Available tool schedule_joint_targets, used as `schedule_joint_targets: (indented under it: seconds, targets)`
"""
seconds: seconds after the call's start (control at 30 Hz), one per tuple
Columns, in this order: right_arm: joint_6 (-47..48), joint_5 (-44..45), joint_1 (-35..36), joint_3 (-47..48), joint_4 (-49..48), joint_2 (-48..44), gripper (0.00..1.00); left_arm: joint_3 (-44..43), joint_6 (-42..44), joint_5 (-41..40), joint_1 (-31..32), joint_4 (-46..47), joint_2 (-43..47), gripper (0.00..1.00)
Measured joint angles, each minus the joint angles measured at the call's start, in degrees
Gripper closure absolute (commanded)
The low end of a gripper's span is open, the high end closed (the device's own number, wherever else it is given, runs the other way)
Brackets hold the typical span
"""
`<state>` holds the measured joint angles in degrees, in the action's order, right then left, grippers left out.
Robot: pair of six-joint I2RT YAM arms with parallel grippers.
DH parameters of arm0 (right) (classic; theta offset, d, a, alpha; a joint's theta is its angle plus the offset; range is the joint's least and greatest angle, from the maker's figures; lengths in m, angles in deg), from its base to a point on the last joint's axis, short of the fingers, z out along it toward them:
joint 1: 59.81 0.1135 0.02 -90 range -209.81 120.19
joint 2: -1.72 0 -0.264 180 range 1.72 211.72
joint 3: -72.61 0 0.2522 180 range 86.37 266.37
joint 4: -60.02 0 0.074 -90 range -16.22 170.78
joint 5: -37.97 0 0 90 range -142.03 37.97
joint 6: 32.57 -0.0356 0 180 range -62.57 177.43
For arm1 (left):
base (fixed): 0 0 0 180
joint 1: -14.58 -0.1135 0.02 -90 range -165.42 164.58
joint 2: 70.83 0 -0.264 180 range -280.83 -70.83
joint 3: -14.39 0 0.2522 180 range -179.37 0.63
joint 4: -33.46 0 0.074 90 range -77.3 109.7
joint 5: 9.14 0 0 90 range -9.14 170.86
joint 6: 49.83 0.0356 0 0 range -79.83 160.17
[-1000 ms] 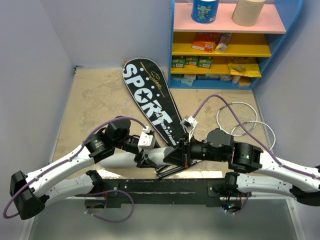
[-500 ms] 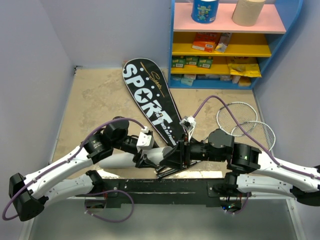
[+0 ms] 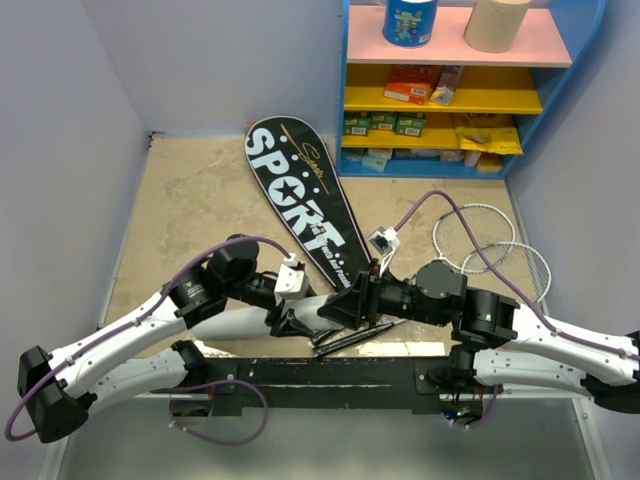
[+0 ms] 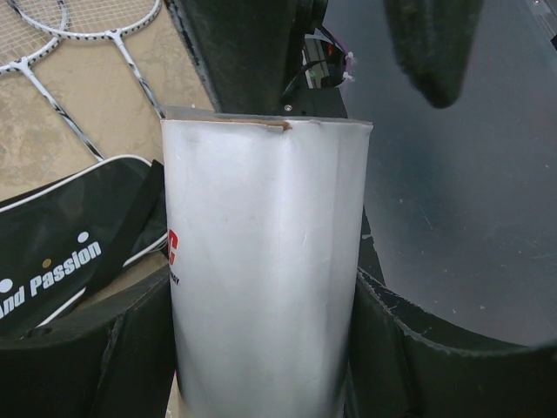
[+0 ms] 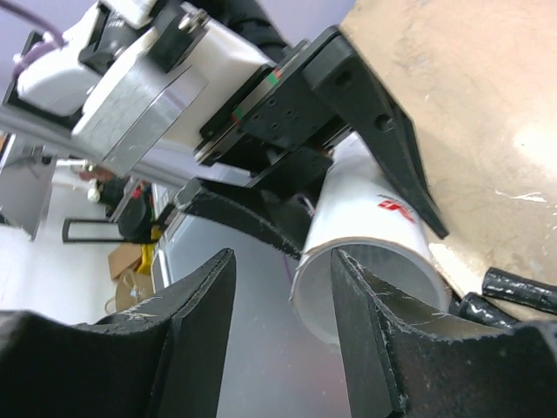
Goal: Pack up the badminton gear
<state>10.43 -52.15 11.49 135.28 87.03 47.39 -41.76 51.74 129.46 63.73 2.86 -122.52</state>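
Note:
The tube swings outward with my left gripper next, toward the empty tabletop by the wall, to the gripper's left in the top view. It is released there.
My left gripper is shut on the long white tube, which lies low near the front edge; in the left wrist view the tube fills the gap between my fingers. My right gripper is open and empty at the tube's open end, with one finger across its mouth. The black SPORT bag lies flat behind. Two silver rackets lie at the right, their black handles under the grippers. No shuttlecock shows.
A blue shelf unit with boxes stands at the back right, with a blue-wrapped roll and a beige roll on top. Walls close in on the left and right. A black rail runs along the front.
My right gripper has barely moved, staying at the tube's open end. The left gripper and tube have barely moved.

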Motion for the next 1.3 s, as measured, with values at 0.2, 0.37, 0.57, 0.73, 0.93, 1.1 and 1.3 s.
schedule_joint_targets:
  seconds: [0.2, 0.37, 0.57, 0.73, 0.93, 1.1, 1.3]
  targets:
    - [-1.09, 2.23, -0.98, -2.08, -1.73, -0.52, 0.45, 0.13, -0.09, -0.7, -0.02, -1.07, 1.11, 1.0]
    - [-2.89, 3.17, -1.51, -5.97, -3.45, -3.23, 0.44, 0.15, -0.52, -0.96, -0.02, -1.9, 1.92, 1.0]
    - [-5.4, 2.99, -1.62, -10.78, -6.43, -6.05, 0.46, 0.85, -0.55, -1.2, 0.0, -2.12, 2.16, 1.0]
    - [-6.08, 3.02, -1.64, -12.41, -7.61, -6.08, 0.53, 1.05, -0.61, -1.92, -0.02, -3.28, 2.19, 1.0]
    - [-6.12, 2.99, -1.73, -13.05, -7.76, -6.16, 0.66, 1.05, -0.61, -2.86, 0.0, -3.78, 2.62, 1.0]
    - [-6.32, 2.89, -1.75, -14.32, -7.78, -6.86, 0.95, 1.05, -0.59, -3.19, 0.0, -3.8, 2.84, 1.0]
    - [-7.17, 1.6, -2.01, -15.76, -10.1, -6.58, 1.0, 1.09, -0.61, -5.33, -0.11, -3.98, 3.65, 1.0]
